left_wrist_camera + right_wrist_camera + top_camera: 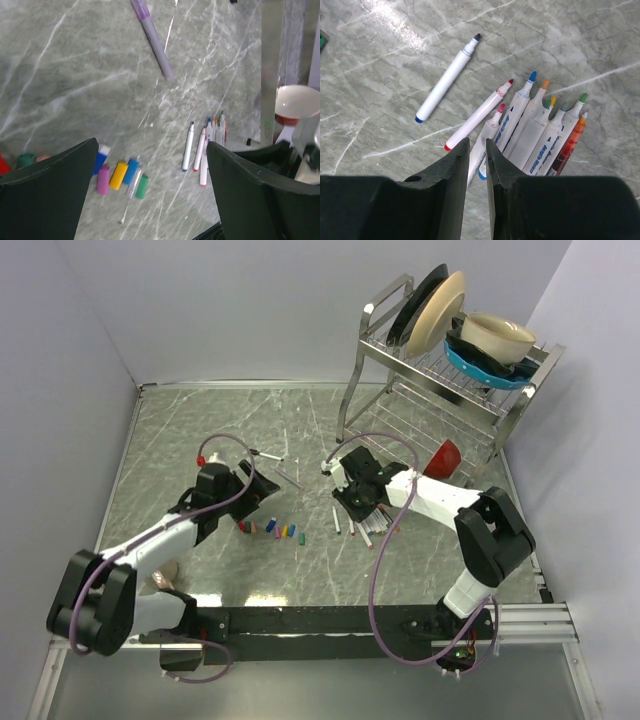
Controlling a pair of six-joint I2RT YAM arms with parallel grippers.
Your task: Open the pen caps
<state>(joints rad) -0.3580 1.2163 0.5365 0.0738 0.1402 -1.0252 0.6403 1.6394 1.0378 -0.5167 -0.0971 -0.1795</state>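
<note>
Next, my left gripper moves across to the right in the top view and down to the purple pen, onto the pen's grey body (291,481) (158,48), clearing its purple end.
Several loose pen caps (119,175), blue, pink, yellow, clear and green, lie in a row on the marble table; they also show in the top view (283,531). A green cap (25,160) and a red one lie further left. My left gripper (152,145) is wide open and empty above the row, as in the top view (252,502). Uncapped white pens (535,130) lie bunched together. My right gripper (477,142) is low over them, its jaws closed narrowly round the rear of a pink-tipped pen (492,125); it also shows in the top view (350,505).
A purple pen (152,40) lies alone at the back centre. A blue-ended pen (445,87) lies apart from the bunch. A steel dish rack (440,350) with plates and bowls stands back right, with a red bowl (445,455) beneath it. Walls enclose the table.
</note>
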